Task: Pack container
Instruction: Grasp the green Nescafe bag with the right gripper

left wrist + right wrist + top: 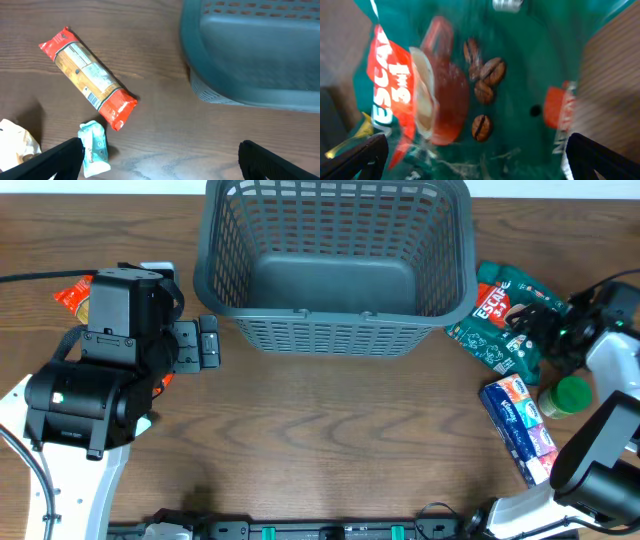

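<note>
The green coffee bag's bean-printed middle (515,340) (483,107) is below, between my right gripper's spread fingers. My right gripper will go down onto it next and close across the bag.
The container, a large dark grey lattice basket (336,255), stands at the back middle of the table; its corner shows in the left wrist view (250,50). My left gripper (207,344) is open and empty just left of the basket's front corner, above a few small things on the table (160,165). My right gripper (527,322) is open and spread over a green coffee bag (500,315), which fills the right wrist view (485,90) between the fingers.
A red-ended pasta packet (89,77), a small teal sachet (94,148) and a white wrapper (15,142) lie left of the basket. A blue tissue pack (518,425) and a green-lidded jar (565,397) lie at the right.
</note>
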`<state>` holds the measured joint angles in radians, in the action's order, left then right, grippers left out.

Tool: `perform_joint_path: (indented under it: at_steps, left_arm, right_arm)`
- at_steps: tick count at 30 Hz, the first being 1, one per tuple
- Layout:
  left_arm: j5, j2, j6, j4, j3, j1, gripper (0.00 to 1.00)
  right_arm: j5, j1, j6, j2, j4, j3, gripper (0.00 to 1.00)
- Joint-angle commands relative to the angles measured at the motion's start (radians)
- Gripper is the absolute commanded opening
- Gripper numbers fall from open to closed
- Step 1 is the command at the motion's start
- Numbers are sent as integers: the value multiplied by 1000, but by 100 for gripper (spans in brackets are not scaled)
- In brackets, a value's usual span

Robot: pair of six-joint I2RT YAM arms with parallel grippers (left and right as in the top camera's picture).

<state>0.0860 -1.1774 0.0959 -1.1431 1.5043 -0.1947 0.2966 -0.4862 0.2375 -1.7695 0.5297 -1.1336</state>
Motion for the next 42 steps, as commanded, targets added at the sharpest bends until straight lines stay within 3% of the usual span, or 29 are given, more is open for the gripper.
perform_joint_path:
  at_steps: [1,8,14,25,27,33,42]
  left_arm:
    - [13,-5,-16,-1,16,-5,98]
    - [13,-5,-16,-1,16,-5,98]
    - [13,-5,-16,-4,16,-5,99]
    - [13,-5,-16,-9,16,-5,99]
    - [13,-5,-16,-8,16,-5,99]
    - [13,-5,-16,-8,16,-5,99]
    - [13,-5,-16,-9,16,-5,99]
  right_arm:
    - [10,11,-14,0,-47,53,99]
    - [11,11,-14,-9,-212,176,99]
    - [18,11,-14,-62,-224,186,95]
    - [85,11,-6,-65,-251,184,11]
    - [102,11,-6,-65,-250,176,1]
    - [154,13,-6,-21,-208,104,1]
    - [53,72,-64,137,123,-266,1]
